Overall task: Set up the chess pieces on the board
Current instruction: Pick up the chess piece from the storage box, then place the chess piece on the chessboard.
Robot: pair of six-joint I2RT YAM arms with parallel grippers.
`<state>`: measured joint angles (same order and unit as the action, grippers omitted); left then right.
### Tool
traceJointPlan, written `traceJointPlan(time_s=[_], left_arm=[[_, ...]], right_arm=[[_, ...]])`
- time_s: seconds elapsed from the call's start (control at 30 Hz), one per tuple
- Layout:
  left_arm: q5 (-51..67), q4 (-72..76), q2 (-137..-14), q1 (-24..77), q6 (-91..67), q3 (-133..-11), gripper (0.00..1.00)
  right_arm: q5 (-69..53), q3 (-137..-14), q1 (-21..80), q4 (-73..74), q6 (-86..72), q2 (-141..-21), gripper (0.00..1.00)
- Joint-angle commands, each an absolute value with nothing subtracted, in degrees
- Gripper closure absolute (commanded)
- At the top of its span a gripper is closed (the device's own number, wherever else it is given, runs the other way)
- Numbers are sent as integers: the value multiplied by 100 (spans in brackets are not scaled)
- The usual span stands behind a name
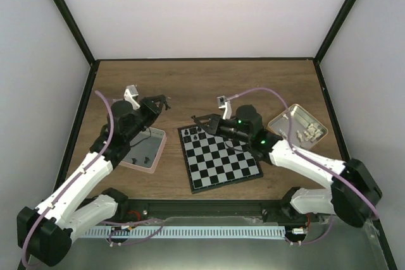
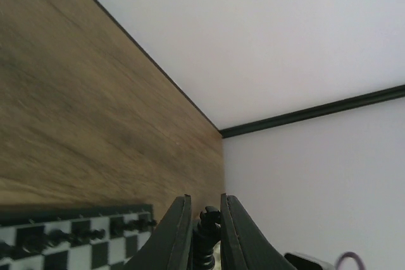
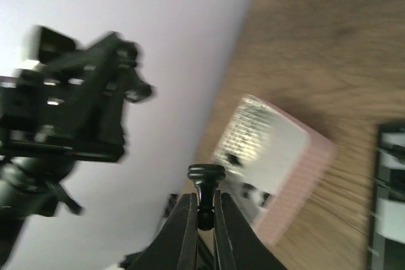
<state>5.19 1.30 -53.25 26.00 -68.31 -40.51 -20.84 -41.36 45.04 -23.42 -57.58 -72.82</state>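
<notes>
The base of the pawn sticks out past the gripper's fingers, so the robot's right gripper will next swing back over the board's bare middle squares [image 1: 219, 157], tilt its fingers down and lower.
The board [image 1: 221, 159] lies at the table's middle, with a few black chess pieces [image 1: 193, 133] on its far left squares. Above the table's far left, my left gripper [image 1: 162, 101] is raised and shut on a black chess piece [image 2: 209, 229], which stands upright between the fingers [image 2: 179, 232]. My right gripper [image 1: 197, 120] hovers over the board's far left corner. It is shut on a black pawn [image 3: 205, 184], gripped at its head with the round base sticking out past the fingertips [image 3: 187, 219]. More black pieces [image 2: 76, 235] show on the board [image 2: 19, 254] in the left wrist view.
A pink-rimmed tray [image 1: 154, 155] left of the board holds a few black pieces [image 1: 140, 158]; the tray [image 3: 297, 175] also appears in the right wrist view. A tan tin [image 1: 286, 120] at the right holds whitish pieces [image 1: 308, 132]. White walls with black frame bars enclose the table.
</notes>
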Motion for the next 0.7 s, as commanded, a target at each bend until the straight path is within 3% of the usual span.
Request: traceJointPlan(time_s=[0.0, 0.3, 0.67], left_arm=[[97, -500, -5245, 2575, -4880, -4431, 92], [624, -405, -5286, 2572, -3116, -4750, 94], [853, -225, -5194, 2567, -2819, -4584, 94]], right_arm=[[-2241, -4201, 4128, 417, -5054, -6756, 99], [-2230, -5099, 3676, 3796, -4167, -7047, 99], [-2421, -6119, 3629, 5556, -3442, -8918, 99]])
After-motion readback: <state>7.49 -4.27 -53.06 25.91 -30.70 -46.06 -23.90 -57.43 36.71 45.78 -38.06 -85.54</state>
